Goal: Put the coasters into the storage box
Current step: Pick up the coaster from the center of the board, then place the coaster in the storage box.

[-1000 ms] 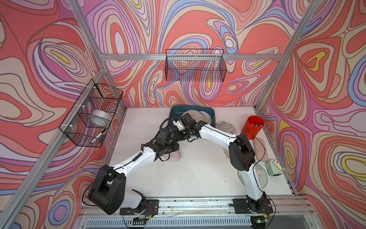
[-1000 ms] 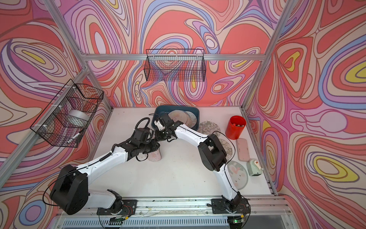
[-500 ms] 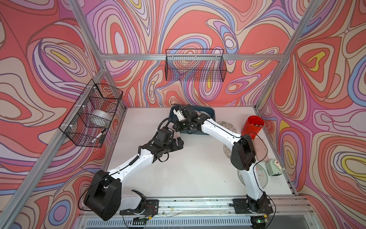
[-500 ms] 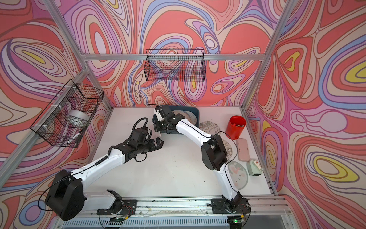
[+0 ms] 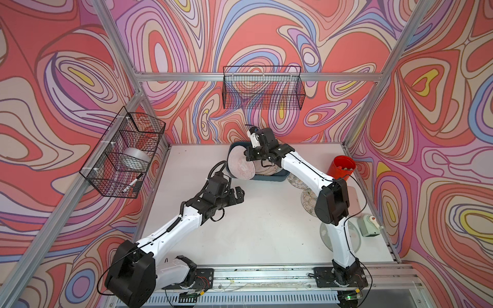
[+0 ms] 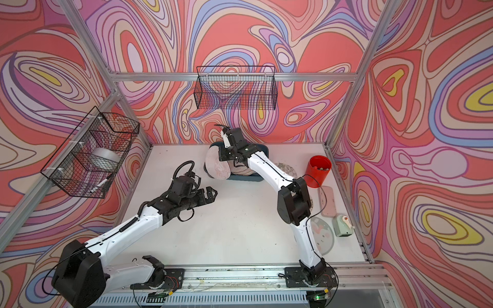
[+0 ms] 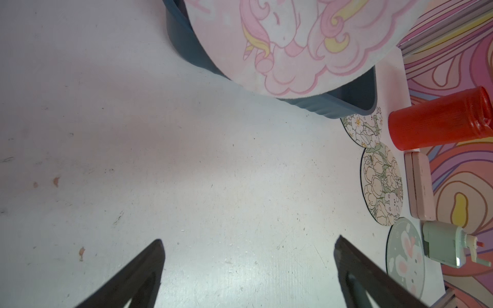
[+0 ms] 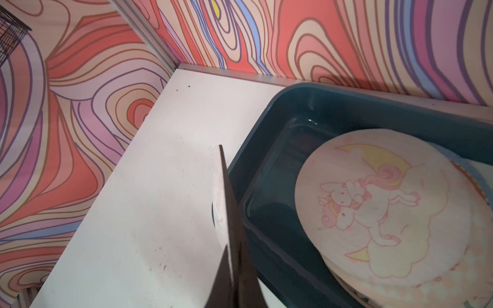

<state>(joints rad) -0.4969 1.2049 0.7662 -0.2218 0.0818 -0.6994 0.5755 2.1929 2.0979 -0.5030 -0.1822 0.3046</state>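
Note:
My right gripper should next carry the overhanging disc toward the red cup, lower it onto the stacked coasters below and let go of it.
My right gripper is shut on a pink unicorn coaster. It holds the disc on edge, overhanging the left end of the teal storage box. Another unicorn coaster lies on top of others inside the box. Three more coasters lie on the table right of the box: two flower-printed and a grey rabbit one. My left gripper hangs open and empty over bare table, nearer than the box.
A red cup, a pink case and a small green device line the right edge. Black wire baskets hang on the back wall and the left wall.
The left gripper opened, let go of the coaster and drew back. The right gripper carried the coaster from mid-table back to the box's left end.

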